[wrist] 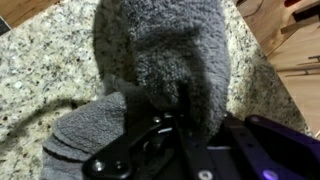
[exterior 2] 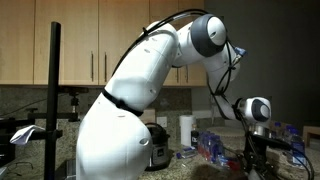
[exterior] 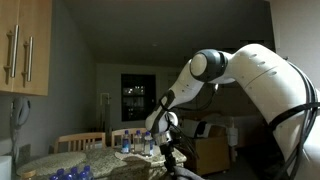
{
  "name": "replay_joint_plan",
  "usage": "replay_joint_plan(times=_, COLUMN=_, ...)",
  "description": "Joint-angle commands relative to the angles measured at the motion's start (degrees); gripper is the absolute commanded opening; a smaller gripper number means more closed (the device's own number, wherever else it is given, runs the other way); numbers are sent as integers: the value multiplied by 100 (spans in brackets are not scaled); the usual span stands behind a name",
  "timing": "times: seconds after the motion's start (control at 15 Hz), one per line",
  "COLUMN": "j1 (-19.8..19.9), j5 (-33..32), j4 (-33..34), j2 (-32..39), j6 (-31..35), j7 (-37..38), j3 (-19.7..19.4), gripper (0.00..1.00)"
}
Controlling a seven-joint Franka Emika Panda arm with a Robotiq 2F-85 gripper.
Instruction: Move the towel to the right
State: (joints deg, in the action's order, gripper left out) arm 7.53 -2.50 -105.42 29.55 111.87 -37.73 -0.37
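The robot's gripper needs to move a little toward the counter edge next, then open both fingers over the granite (wrist: 243, 83).
In the wrist view a grey fluffy towel (wrist: 160, 50) fills the middle of the picture, bunched and lifted over the speckled granite counter (wrist: 40, 60). My gripper (wrist: 205, 118) comes in from the bottom edge and is shut on a fold of the towel, with the cloth pinched between its two black fingers (wrist: 234, 135). A lower part of the towel (wrist: 85, 130) sags to the left. In both exterior views the arm bends down to the counter, with the gripper (exterior: 172, 150) (exterior 2: 252, 155) low and dark; in the first, the grey towel shows at the bottom edge, below the gripper.
Several water bottles (exterior: 135, 143) (exterior 2: 210, 145) stand on the counter close to the gripper. A paper towel roll (exterior 2: 186, 130) and a dark appliance (exterior 2: 155, 150) stand against the wall. Wooden chairs (exterior: 80, 142) stand behind the counter. The counter edge (wrist: 262, 60) runs at the right of the wrist view.
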Motion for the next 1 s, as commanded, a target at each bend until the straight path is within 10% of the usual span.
replay_joint_plan(times=0.0, j1=2, j5=-400, j4=-617, j2=-372, j6=45, j7=-279, j3=51, gripper=10)
replay_joint_plan(times=0.13, j1=-58, j5=-691, j4=-750, j2=-376, j6=125, j7=-315, j3=39, gripper=10)
replay_joint_plan(times=0.2, j1=-71, j5=-798, j4=-782, j2=-380, j6=114, j7=-326, j3=48, gripper=44)
replay_joint_plan(times=0.93, j1=96, j5=-645, j4=-602, j2=-651, j6=-217, j7=-569, j3=141, gripper=100)
